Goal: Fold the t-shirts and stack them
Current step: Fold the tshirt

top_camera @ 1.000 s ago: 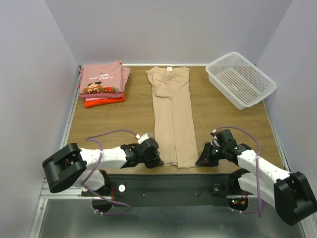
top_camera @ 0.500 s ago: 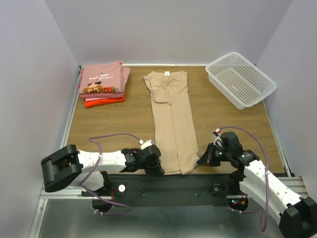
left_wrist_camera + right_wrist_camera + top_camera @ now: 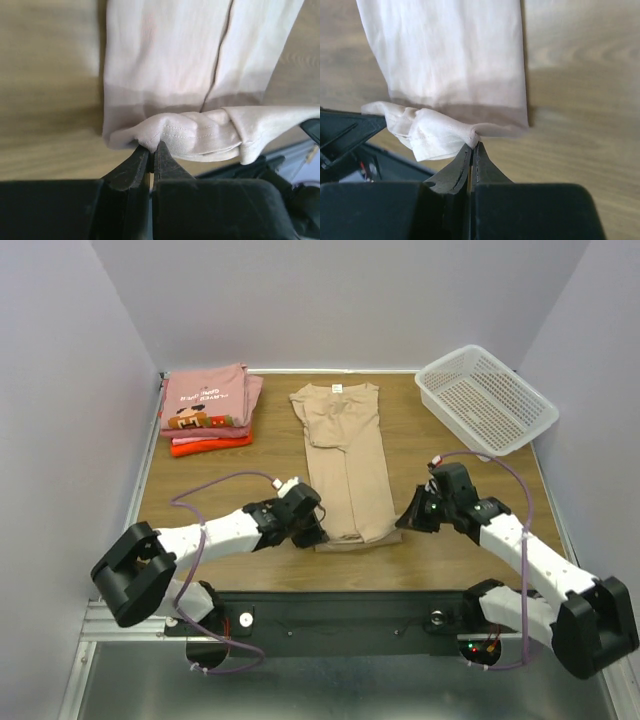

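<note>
The robot's left gripper will next carry the corner of the t-shirt's hem outward over the t-shirt toward the collar and let it go there, because the t-shirt still lies long.
A tan t-shirt [image 3: 345, 455] lies in a long narrow strip down the middle of the table, collar at the far end. Its near hem is lifted and curled back over the strip. My left gripper [image 3: 318, 532] is shut on the hem's left corner [image 3: 150, 137], and my right gripper [image 3: 404, 521] is shut on the right corner [image 3: 472, 134]. The hem [image 3: 200, 135] sags in a loose roll between the two grips. Folded pink t-shirts [image 3: 208, 400] with a cartoon print sit stacked on a red-orange one [image 3: 205, 445] at the far left.
A white perforated basket [image 3: 487, 400] stands at the far right corner. Grey walls close in the table on three sides. The black base rail [image 3: 340, 615] runs along the near edge.
Both grippers have lifted the tan shirt's near hem and carried it away from the front edge toward the middle. The right gripper closed on its corner during this time.
</note>
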Controlling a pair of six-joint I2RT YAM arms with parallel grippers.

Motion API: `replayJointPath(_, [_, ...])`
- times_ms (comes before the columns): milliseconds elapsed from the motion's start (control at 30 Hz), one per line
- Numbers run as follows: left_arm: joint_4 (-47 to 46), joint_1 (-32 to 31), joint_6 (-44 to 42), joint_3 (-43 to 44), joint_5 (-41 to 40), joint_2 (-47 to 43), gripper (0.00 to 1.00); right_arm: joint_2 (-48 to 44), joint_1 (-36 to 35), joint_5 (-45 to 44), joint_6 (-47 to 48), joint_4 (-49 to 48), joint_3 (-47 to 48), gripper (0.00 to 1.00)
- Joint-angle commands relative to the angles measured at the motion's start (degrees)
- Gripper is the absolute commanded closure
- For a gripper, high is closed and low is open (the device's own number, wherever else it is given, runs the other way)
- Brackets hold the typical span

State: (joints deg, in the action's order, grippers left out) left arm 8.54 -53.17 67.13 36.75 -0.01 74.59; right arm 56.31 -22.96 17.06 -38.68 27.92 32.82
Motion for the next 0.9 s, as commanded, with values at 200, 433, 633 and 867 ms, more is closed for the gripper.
replayJointPath(200, [3.77,11.40,-16.85,19.93,-2.19,11.44,1.00,19.33,-0.33,-12.48,4.57,-11.40,19.18,1.00])
replayJointPath(433, [4.74,16.77,-20.37,26.70,-1.57,16.81,1.00,29.79,-0.24,-15.65,5.35,-11.93,31.06,1.00])
replayJointPath(633, [4.39,20.12,-21.43,32.41,1.23,22.79,1.00,37.19,-0.07,-18.73,6.86,-11.93,37.13,1.00])
replayJointPath(867, [2.89,22.49,-20.55,36.28,0.45,26.48,1.00,46.42,1.95,-21.01,6.77,-11.93,44.34,1.00])
